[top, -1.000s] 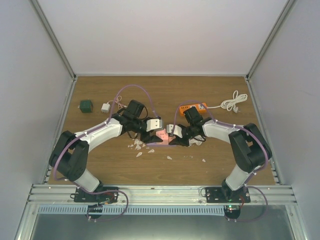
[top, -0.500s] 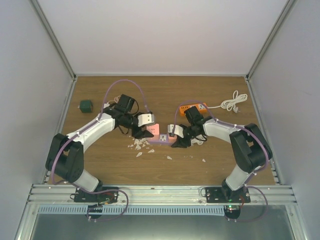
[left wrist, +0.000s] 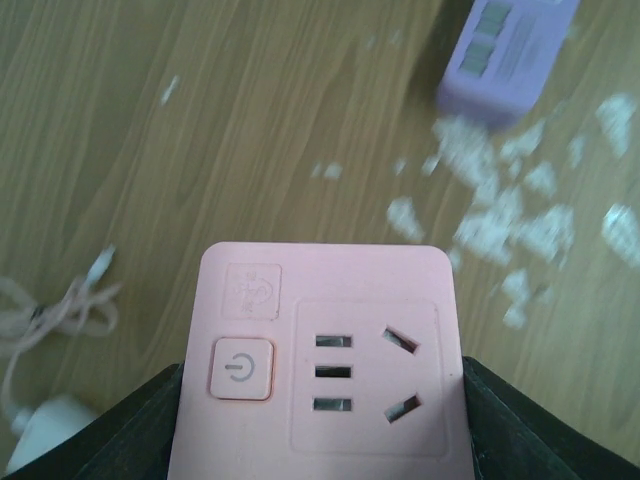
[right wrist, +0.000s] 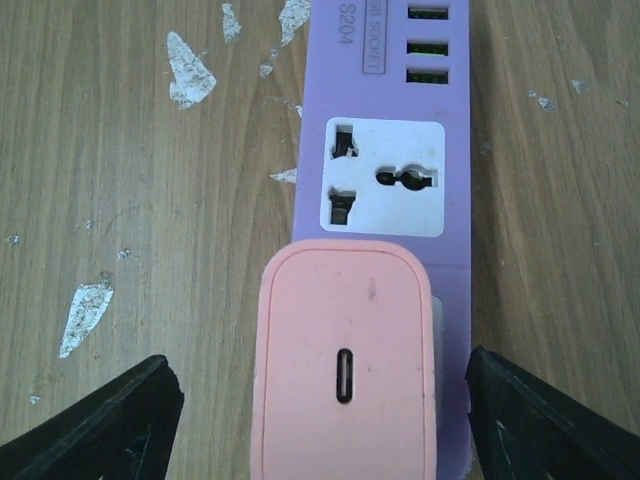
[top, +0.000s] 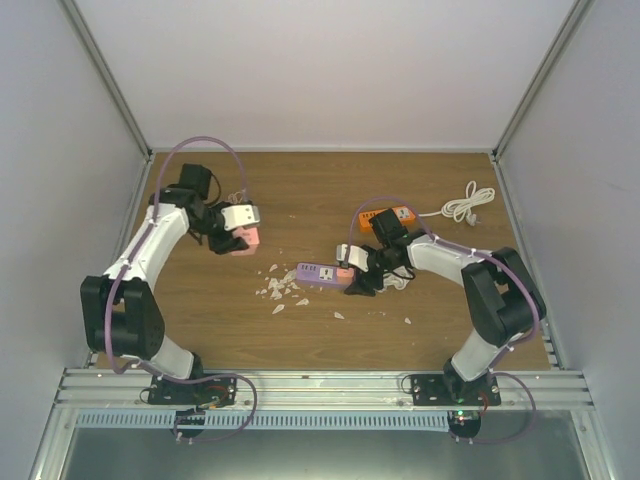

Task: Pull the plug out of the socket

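Note:
Next, my left gripper goes down to the left in the top view onto the tabletop near the side and releases the plug, as it's off the socket.
My left gripper (top: pixel 240 228) is shut on the pink plug (left wrist: pixel 320 360), a square block with a power button and socket holes on its face. It holds the plug above the table's left side, well clear of the socket. The socket, a purple power strip (top: pixel 322 273), lies flat at the table's middle and also shows far off in the left wrist view (left wrist: pixel 505 55). My right gripper (right wrist: pixel 322 368) stands open astride the strip's (right wrist: pixel 385 150) near end. Its fingers (right wrist: pixel 110 420) are clear of a pink charger (right wrist: pixel 345 370) that sits plugged into the strip.
White scraps (top: pixel 275 290) litter the wood left of the strip. A green cube (top: pixel 172 210) sits at the back left. An orange power strip (top: pixel 388 216) and a coiled white cable (top: pixel 468 202) lie at the back right. A thin white cable (left wrist: pixel 50 310) lies below my left gripper.
My left arm swung left and back, carrying the pink plug away from the purple strip. My right gripper has opened over the strip's end; the strip stayed on the table.

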Controlling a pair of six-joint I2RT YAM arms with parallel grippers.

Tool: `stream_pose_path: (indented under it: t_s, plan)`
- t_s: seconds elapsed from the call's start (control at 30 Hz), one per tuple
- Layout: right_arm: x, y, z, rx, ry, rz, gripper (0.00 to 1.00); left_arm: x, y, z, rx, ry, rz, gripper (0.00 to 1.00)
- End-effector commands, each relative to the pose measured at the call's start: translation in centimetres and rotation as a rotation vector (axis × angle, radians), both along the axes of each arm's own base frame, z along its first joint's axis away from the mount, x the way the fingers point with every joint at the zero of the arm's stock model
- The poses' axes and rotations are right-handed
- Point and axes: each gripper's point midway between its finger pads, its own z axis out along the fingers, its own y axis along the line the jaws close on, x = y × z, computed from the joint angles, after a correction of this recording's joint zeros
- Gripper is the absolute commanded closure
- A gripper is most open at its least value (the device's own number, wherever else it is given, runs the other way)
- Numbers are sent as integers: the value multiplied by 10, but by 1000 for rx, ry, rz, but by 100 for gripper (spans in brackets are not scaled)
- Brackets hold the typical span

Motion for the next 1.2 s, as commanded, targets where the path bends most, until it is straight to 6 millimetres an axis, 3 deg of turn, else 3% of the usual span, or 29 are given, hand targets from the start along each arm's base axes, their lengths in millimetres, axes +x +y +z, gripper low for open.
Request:
stream_pose_path:
  t_s: [0.0,0.1,0.23,0.4,0.57,0.87,1.17]
  plan:
    - [8,0,16,10,-36,-21,19,0,49,13,174,-56,-4,63]
    - [7,-1,18,12,-42,-22,11,2,88,15,287,-70,18,62]
    - [5,-2,20,13,-46,-20,9,9,137,10,431,-68,56,62]
    - [3,-3,25,18,-55,-22,7,18,181,7,539,-38,99,62]
    - [-2,-6,29,20,-58,-28,6,28,225,-11,705,-5,125,61]
    - [-3,-13,36,25,-57,-91,5,45,259,-45,875,54,129,61]
    - [0,-14,34,16,-44,-111,5,47,257,-75,940,121,73,59]
